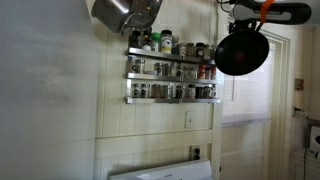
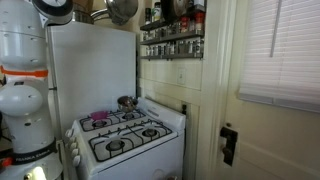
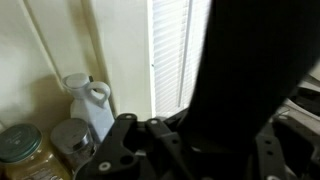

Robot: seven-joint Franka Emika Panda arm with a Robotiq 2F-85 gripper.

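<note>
The robot should next ease its gripper slightly away from the spice rack [image 1: 172, 70] and open it to let go of the frying pan's handle [image 1: 261, 23], which is between the gripper's fingers with the pan hanging below.
My gripper [image 1: 258, 14] is high up at the top right in an exterior view, next to the spice rack [image 1: 172, 70]. It is shut on a black frying pan [image 1: 241, 52], which hangs down from it by its handle, face toward the camera. In the wrist view the pan [image 3: 250, 70] fills the right half as a dark shape between my fingers [image 3: 200, 145]. In an exterior view only my white arm [image 2: 25, 80] shows at the left; the gripper is out of frame there.
A metal pot [image 1: 122, 12] hangs left of the rack. Jars [image 3: 70, 140] and a white jug [image 3: 92, 100] stand beside the gripper. A window with blinds [image 2: 280, 50] is at the right. A white stove [image 2: 125, 140] with a small pot [image 2: 126, 102] stands below.
</note>
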